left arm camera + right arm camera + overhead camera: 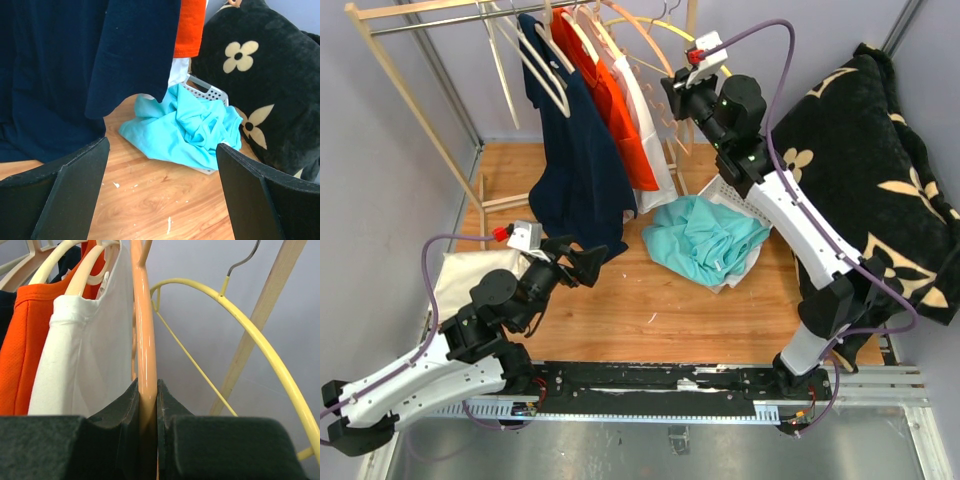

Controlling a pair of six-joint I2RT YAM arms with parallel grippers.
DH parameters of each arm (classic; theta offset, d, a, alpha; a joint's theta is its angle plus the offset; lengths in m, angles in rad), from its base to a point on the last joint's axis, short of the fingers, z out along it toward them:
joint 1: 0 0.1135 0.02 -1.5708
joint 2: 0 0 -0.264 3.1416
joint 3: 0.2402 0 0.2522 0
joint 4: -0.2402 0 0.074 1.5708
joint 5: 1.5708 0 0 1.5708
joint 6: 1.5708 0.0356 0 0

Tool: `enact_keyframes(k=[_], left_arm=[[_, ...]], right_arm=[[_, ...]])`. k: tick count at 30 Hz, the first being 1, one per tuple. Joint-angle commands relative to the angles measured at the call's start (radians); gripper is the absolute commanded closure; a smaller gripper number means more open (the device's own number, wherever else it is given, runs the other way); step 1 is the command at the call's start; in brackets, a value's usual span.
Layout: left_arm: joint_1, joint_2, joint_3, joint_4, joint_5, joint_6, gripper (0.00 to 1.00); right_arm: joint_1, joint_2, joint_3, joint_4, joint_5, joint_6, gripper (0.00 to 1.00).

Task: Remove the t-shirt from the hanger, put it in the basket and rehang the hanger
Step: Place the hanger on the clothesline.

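The white t-shirt is left of my right gripper in the top view, so I will bring the peach hanger (pixel 142 315), already bare, toward it and release the hanger's bar.
Navy (pixel 575 160), orange (pixel 620 110) and white (pixel 655 130) t-shirts hang on hangers on the wooden rack (pixel 395 75). A teal t-shirt (pixel 705 238) lies crumpled on the table, partly over a white basket (pixel 725 190). My right gripper (pixel 672 92) is up at the rack, shut on the bar of a bare peach hanger (pixel 142 315), next to the white t-shirt (pixel 85 350). My left gripper (pixel 592 262) hangs open and empty over the table, by the navy t-shirt's hem (pixel 75 60) and facing the teal t-shirt (pixel 185 127).
A bare yellow hanger (pixel 240 315) hangs right of the peach one, beside a rack post (pixel 260 315). A black flowered blanket (pixel 860 150) fills the right side. A cream cloth (pixel 460 275) lies at the left table edge. Small white scraps dot the wood (pixel 169 225).
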Motion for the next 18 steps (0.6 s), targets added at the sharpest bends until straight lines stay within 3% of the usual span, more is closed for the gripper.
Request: enact_keyframes(k=[1, 18], left_arm=[[-0.005, -0.018, -0.011, 0.012, -0.028, -0.005, 0.08], [-0.004, -0.071, -0.022, 0.032, -0.040, 0.053, 0.08]], right_arm=[[-0.014, 0.027, 0.072, 0.091, 0.005, 0.008, 0.99], [-0.040, 0.174, 0.209, 0.101, -0.038, 0.029, 0.99]])
